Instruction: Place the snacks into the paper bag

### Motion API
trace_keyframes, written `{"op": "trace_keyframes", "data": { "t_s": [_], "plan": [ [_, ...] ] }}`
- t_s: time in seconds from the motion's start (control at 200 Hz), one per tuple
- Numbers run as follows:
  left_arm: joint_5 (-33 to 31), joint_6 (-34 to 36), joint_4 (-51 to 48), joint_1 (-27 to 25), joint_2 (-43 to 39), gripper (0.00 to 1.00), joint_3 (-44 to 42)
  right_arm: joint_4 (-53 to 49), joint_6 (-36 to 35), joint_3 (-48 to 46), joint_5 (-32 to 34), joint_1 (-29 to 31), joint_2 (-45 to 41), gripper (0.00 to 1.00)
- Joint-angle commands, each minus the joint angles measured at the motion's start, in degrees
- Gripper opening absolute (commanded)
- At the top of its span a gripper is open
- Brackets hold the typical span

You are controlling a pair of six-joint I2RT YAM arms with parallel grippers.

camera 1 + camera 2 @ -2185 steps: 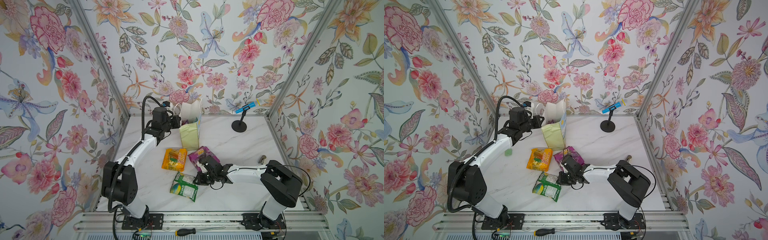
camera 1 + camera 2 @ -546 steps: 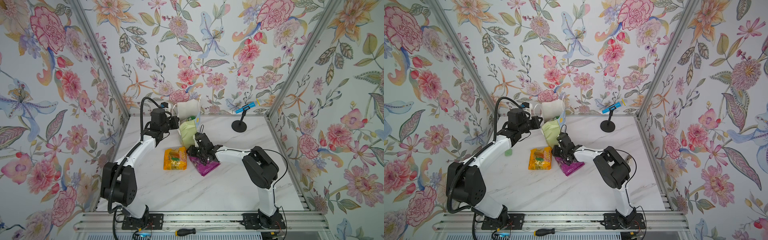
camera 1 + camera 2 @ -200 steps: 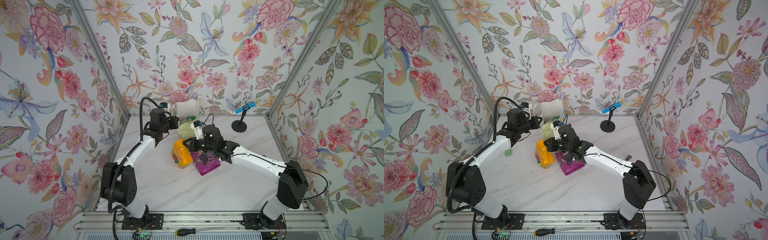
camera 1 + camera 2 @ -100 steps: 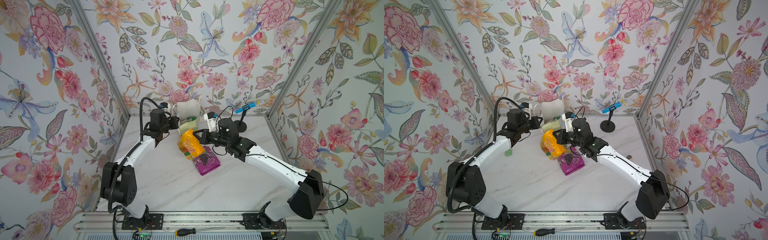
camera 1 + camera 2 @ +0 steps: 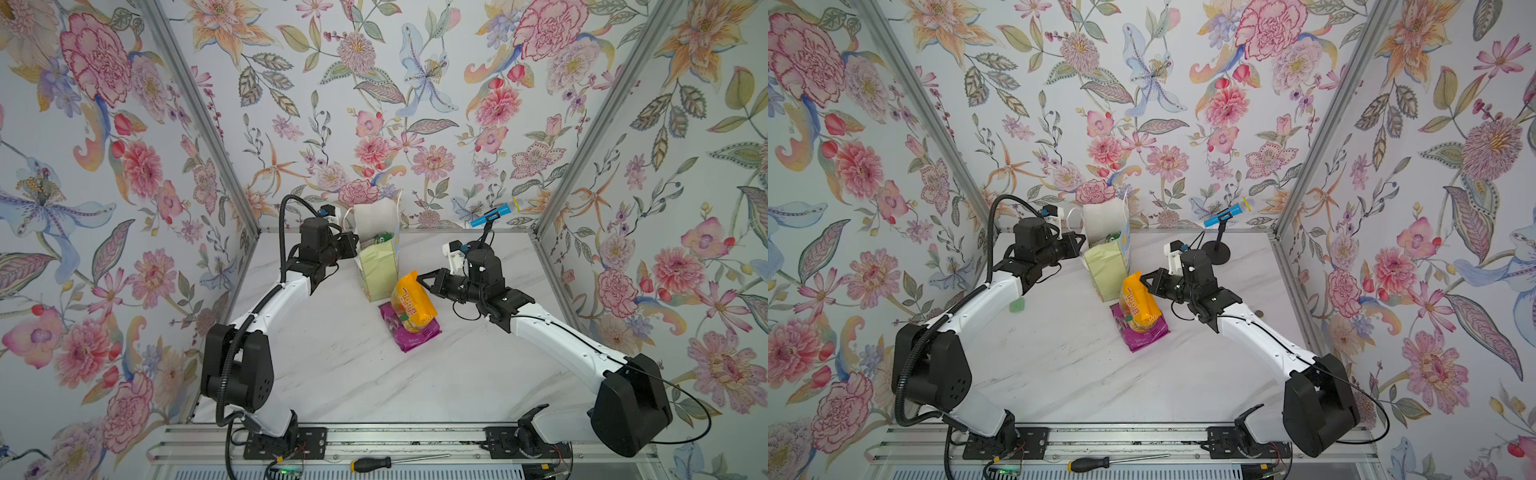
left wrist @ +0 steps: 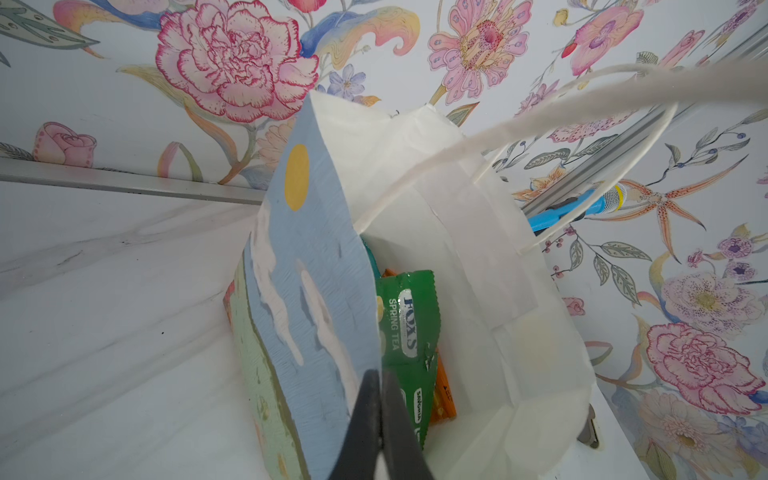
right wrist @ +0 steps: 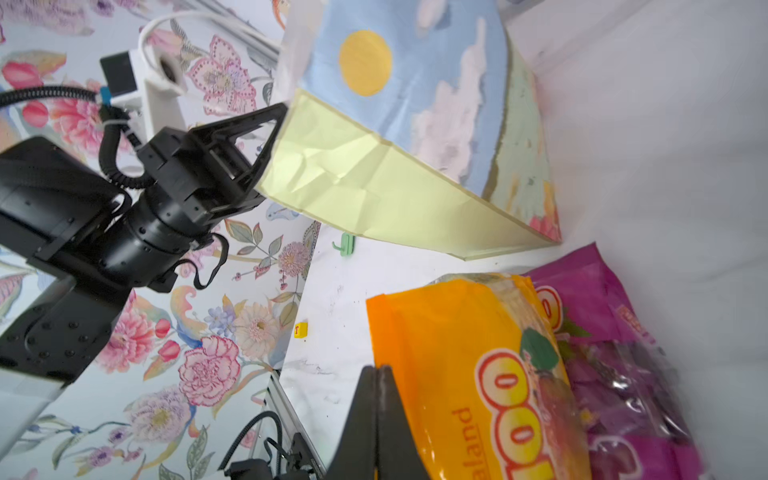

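Observation:
The robot's right gripper should draw away from the bag, lower the orange-yellow packet [image 5: 413,305] onto the purple grape packet below the gripper, and release the lowered packet's top edge.
The paper bag [image 5: 376,270] [image 5: 1106,268] stands open at the back of the table. My left gripper [image 5: 355,245] [image 6: 380,376] is shut on its left rim, also seen in the right wrist view [image 7: 280,112]. Inside the bag [image 6: 457,232] lie a green FOX'S packet [image 6: 409,328] and an orange one [image 6: 442,395]. My right gripper [image 5: 419,277] [image 5: 1143,280] [image 7: 376,370] is shut on the top edge of the orange-yellow packet [image 5: 413,305] [image 5: 1138,307] [image 7: 478,374]. That packet hangs just right of the bag, above the purple grape packet [image 5: 415,334] [image 5: 1146,334] [image 7: 602,311] lying on the table.
A blue microphone [image 5: 494,214] on a black stand [image 5: 1219,253] stands at the back right. A small green piece [image 5: 1017,306] and a tiny yellow cube [image 7: 300,329] lie on the left of the table. A screwdriver [image 5: 370,464] rests on the front rail.
My right gripper has lifted the orange-yellow packet from beside the purple one and carried it up and to the right. The left gripper and the bag have stayed put.

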Motion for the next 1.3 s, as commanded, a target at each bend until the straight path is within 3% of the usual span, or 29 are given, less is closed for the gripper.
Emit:
{"op": "trace_keyframes", "data": {
  "t_s": [0.0,0.275,0.56,0.981,1.196,1.296],
  "plan": [
    [1.72,-0.66,2.17,0.29,-2.27,0.00,-0.86,5.64,4.17,-3.44,-3.29,-1.81,-2.65,0.00],
    [1.54,-0.75,2.01,0.25,-2.29,0.00,-0.57,6.51,2.42,4.20,-4.54,2.84,1.72,0.00],
    [1.41,-0.49,1.57,0.28,-2.29,0.00,-0.16,11.60,7.42,11.79,-11.24,5.45,8.28,0.00],
    [1.27,-0.66,0.70,0.02,-1.50,0.00,0.90,4.84,4.21,-6.15,-5.93,-7.73,-0.94,0.00],
    [1.15,-0.84,0.62,-0.23,-1.50,0.00,0.94,0.88,0.11,-10.47,-3.63,-10.39,-0.84,0.00],
    [1.09,-0.84,0.64,-0.20,-1.35,0.00,1.03,0.86,-0.68,-11.68,-2.81,-10.53,-0.19,0.14]
  ]
}}
